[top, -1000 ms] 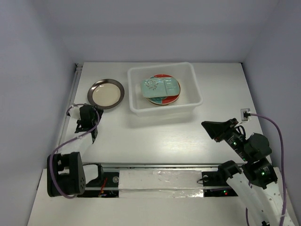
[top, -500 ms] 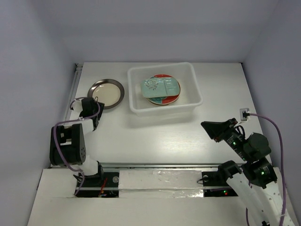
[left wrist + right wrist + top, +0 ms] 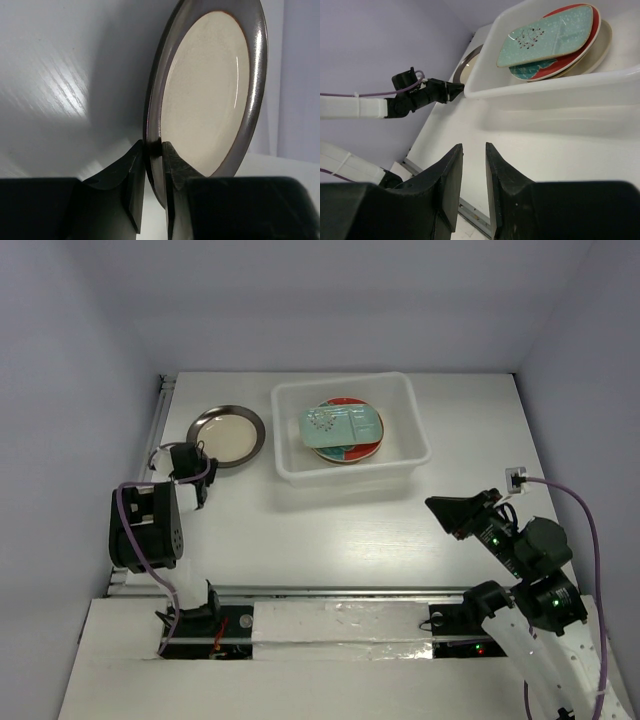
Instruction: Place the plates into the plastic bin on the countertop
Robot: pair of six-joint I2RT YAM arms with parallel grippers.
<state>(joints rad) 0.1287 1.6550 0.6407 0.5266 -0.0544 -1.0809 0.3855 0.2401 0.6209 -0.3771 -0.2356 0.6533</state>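
My left gripper has the pale green plate (image 3: 342,425) to its right in the top view, so it should rise clear of the bin's side, lower onto that plate and release.
A dark-rimmed cream round plate (image 3: 228,436) lies on the countertop (image 3: 330,530), left of the plastic bin (image 3: 350,480). My left gripper (image 3: 196,466) is at the plate's near-left edge. In the left wrist view its jaws (image 3: 154,145) pinch the dark rim of that plate (image 3: 210,90). Inside the bin a pale green rectangular plate (image 3: 342,425) rests on a red-and-teal plate (image 3: 352,451), with a cream plate (image 3: 600,47) under both. My right gripper (image 3: 446,510) hovers open over the countertop near-right of the bin, nothing between its fingers (image 3: 474,146).
Pale lavender walls close in the countertop on the left, back and right. A metal rail (image 3: 330,590) runs along the near edge by the arm bases. A purple cable (image 3: 585,510) loops off the right arm.
My left arm has reached forward to the round plate and its jaws have closed onto the plate's rim. The right arm has hardly moved.
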